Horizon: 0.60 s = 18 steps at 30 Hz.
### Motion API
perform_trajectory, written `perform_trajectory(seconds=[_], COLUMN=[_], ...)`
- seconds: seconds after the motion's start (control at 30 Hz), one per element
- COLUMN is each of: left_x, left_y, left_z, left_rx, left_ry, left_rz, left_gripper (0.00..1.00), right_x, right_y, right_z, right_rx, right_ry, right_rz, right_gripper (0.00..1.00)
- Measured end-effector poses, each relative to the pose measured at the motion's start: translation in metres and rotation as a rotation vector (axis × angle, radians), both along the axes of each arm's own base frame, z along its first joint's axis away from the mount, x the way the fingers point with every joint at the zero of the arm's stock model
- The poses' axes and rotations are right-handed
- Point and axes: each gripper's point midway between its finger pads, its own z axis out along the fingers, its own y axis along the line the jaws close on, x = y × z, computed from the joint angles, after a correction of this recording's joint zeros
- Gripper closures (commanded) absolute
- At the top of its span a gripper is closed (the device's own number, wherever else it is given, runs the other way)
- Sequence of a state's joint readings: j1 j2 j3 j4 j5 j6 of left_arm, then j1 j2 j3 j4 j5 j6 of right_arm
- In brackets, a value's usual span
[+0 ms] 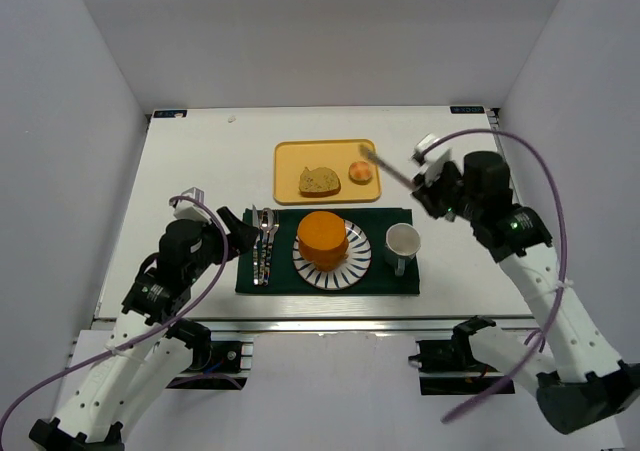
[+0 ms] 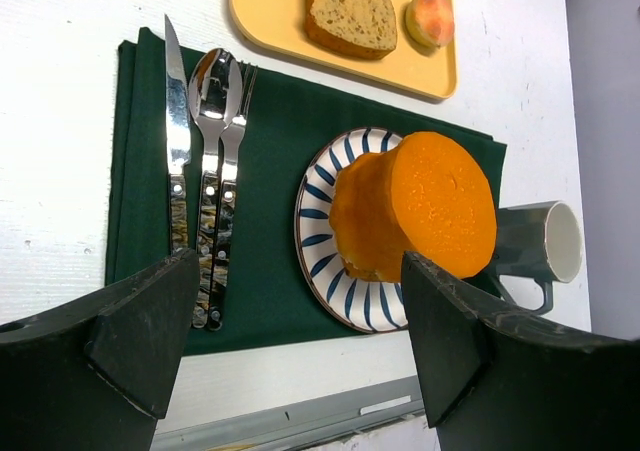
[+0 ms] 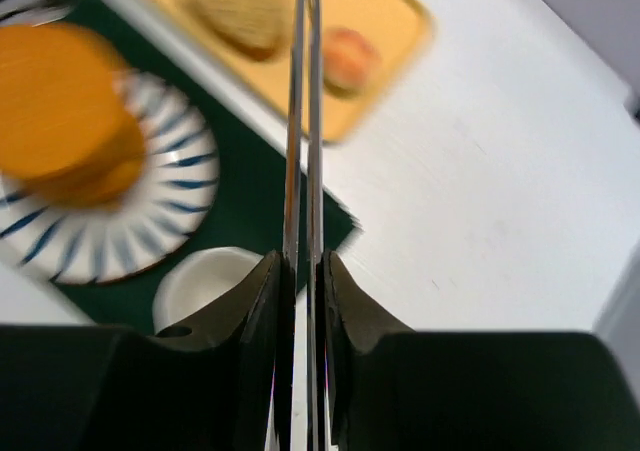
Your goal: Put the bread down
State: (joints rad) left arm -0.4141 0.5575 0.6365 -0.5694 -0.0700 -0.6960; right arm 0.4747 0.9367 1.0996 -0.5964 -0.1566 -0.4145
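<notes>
I should move my right gripper down and right in the top view and release the tongs on the tabletop [image 1: 452, 241] beside the mug below, since the bread [image 1: 322, 233] is plated.
The orange food [image 1: 322, 233] is one thick, solid piece with a flat round top on the blue-striped plate [image 1: 358, 265]; the left wrist view shows the orange food [image 2: 440, 199] on the plate [image 2: 318, 201]. My right gripper [image 1: 425, 193] hovers right of the tray, shut on thin metal tongs [image 1: 390, 168] whose tips reach the tray's right end. In the right wrist view the gripper [image 3: 305, 261] pinches the two tong blades [image 3: 313, 91] nearly together, with nothing between them. My left gripper [image 1: 235, 239] is open and empty at the mat's left end, as its own view [image 2: 300, 271] shows.
A yellow tray [image 1: 290, 186] at the back holds a greyish-brown slice [image 1: 319, 180] and a small peach-coloured fruit [image 1: 360, 173]. On the dark green mat [image 1: 280, 279] lie a knife, spoon and fork [image 1: 264, 241]. A grey mug [image 1: 402, 243] stands right of the plate.
</notes>
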Motion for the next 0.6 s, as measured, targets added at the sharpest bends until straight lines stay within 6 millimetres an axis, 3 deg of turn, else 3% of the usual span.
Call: perform_trajectory(seconds=[0.13, 0.2, 0.27, 0.37, 0.4, 0.43, 0.47, 0.6], left_x=[0.002, 0.004, 0.005, 0.008, 0.009, 0.009, 0.01, 0.012], left_y=[-0.003, -0.005, -0.007, -0.009, -0.01, -0.011, -0.011, -0.013], left_z=[-0.003, -0.004, -0.005, -0.009, -0.01, -0.011, -0.012, -0.008], left_rx=[0.006, 0.01, 0.015, 0.026, 0.03, 0.034, 0.038, 0.04], left_ry=[0.009, 0.011, 0.015, 0.025, 0.029, 0.034, 0.038, 0.03], left_rz=[-0.015, -0.026, -0.035, -0.048, -0.051, -0.055, -0.059, -0.069], left_gripper=[0.09, 0.09, 0.09, 0.09, 0.09, 0.09, 0.09, 0.08], right_x=[0.06, 0.078, 0.084, 0.078, 0.073, 0.07, 0.069, 0.08], right_y=[-0.082, -0.121, -0.149, -0.161, -0.161, -0.161, -0.162, -0.167], right_z=[-0.021, -0.05, -0.092, -0.161, -0.179, -0.192, -0.201, -0.212], right_rx=[0.092, 0.126, 0.131, 0.109, 0.098, 0.093, 0.089, 0.098], right_ry=[0.09, 0.166, 0.259, 0.405, 0.442, 0.465, 0.477, 0.46], right_rz=[-0.385, -0.536, -0.644, -0.711, -0.719, -0.725, -0.731, -0.745], right_gripper=[1.0, 1.0, 1.0, 0.99, 0.96, 0.87, 0.83, 0.47])
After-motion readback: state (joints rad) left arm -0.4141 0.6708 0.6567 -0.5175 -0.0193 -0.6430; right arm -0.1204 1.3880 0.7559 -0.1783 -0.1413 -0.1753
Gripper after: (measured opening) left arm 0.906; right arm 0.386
